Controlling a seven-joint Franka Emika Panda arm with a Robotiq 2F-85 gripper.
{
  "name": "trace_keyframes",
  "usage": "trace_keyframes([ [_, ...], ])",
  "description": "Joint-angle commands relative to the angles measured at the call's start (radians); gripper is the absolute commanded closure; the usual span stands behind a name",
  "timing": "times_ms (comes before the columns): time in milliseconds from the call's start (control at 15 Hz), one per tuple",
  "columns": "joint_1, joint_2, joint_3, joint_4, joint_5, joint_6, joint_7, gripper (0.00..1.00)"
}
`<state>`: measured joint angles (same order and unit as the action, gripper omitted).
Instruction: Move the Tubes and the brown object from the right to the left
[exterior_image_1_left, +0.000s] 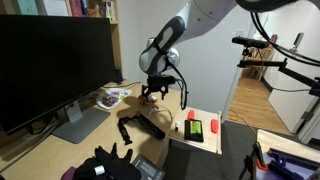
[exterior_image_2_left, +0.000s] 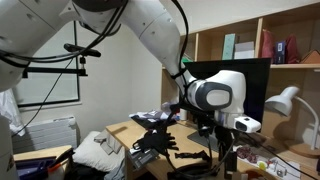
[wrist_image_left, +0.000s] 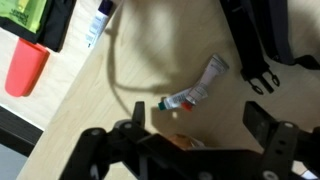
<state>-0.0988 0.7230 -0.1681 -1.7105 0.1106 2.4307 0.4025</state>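
The slim whitish tube lies slanted ahead of my open fingers. My gripper will next turn and lower to close on the red-marked end of the slim whitish tube.
In the wrist view a slim whitish tube with red and green marks lies on the wooden desk ahead of my gripper. A second whitish tube lies near the top edge. The gripper's fingers are spread wide open. A small brown object shows between them, close to the gripper's body and partly hidden by it. I cannot tell if the fingers touch it. In an exterior view the gripper hangs low over the desk behind the black straps. It also shows in an exterior view, where the tubes are hidden.
A large monitor on its stand takes up one side of the desk. Long black curved straps lie in front of the gripper. Red and green blocks sit on light wood; the red block also shows in the wrist view. A cable loops across the desk.
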Motion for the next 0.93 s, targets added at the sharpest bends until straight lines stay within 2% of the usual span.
trace_keyframes([
  [0,0.078,0.037,-0.059,-0.014,0.016,0.047,0.217,0.0],
  [267,0.133,0.076,-0.089,-0.019,0.026,0.074,0.457,0.0],
  [467,0.149,0.111,-0.099,-0.001,0.024,0.098,0.604,0.0],
  [867,0.147,0.168,-0.13,0.029,0.002,0.161,0.759,0.0],
])
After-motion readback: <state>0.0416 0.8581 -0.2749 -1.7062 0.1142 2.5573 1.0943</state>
